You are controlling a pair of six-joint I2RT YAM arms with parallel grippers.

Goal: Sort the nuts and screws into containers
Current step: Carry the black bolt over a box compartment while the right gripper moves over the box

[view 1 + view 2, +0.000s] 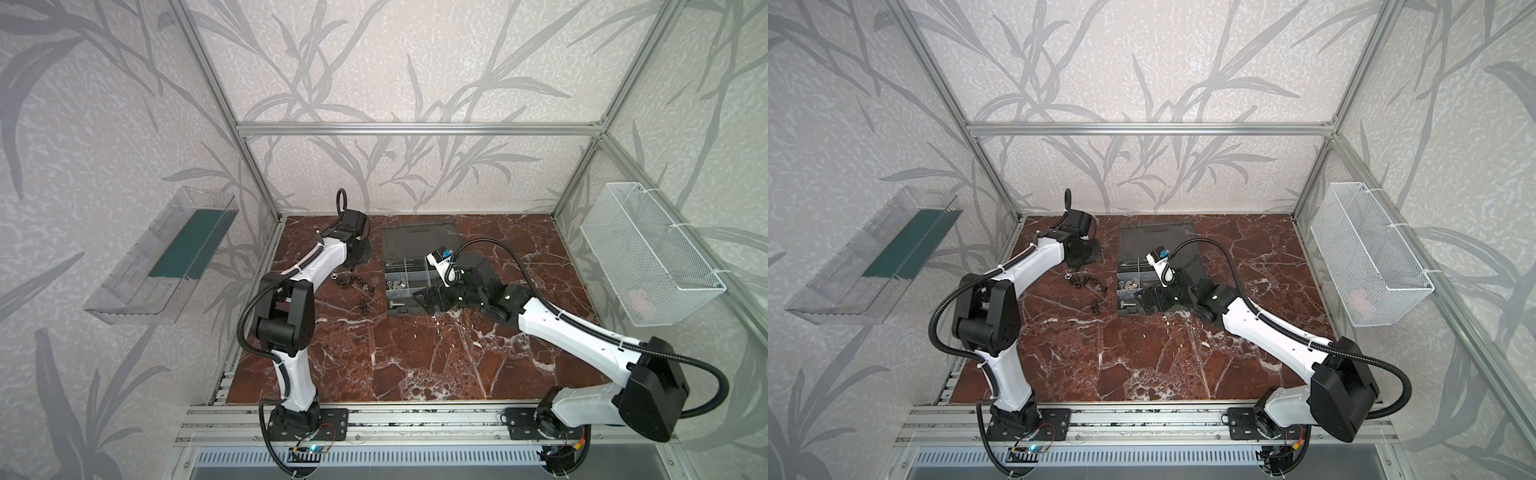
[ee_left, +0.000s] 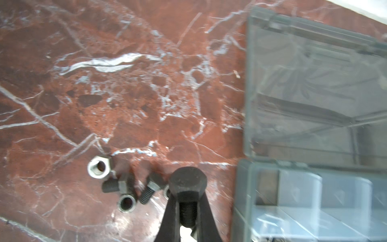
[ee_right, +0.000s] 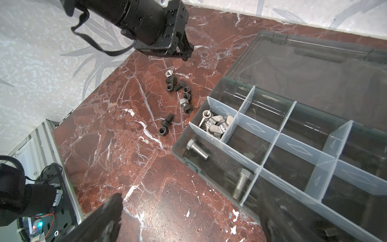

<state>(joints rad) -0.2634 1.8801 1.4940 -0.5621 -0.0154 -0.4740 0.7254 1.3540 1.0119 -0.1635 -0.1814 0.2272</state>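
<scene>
My left gripper should next move back across the case and release over the container below it, past the silver screws, which already holds a black screw.
My left gripper (image 2: pixel 187 202) is shut on a black screw (image 2: pixel 187 181), fingers pinching its shaft just below the hex head. In a top view it (image 1: pixel 360 256) hangs at the far end of a loose pile of black and silver screws and nuts (image 1: pixel 355 284) (image 3: pixel 180 92) on the marble. The dark grey case (image 1: pixel 392 309) lies open to the right of the pile, lid (image 1: pixel 419 239) flat behind it. Among its containers, one holds silver nuts (image 3: pixel 217 123) and the corner one holds two silver screws (image 3: pixel 198 149). My right gripper (image 3: pixel 188 220) stands open and empty at the case's near left corner (image 1: pixel 424 301).
A clear plastic tray (image 1: pixel 162 266) hangs on the left wall and a white mesh basket (image 1: pixel 648 257) on the right wall. Aluminium rails (image 1: pixel 415 419) run along the table's front edge. One black screw and nut (image 3: pixel 165 125) lie apart from the pile.
</scene>
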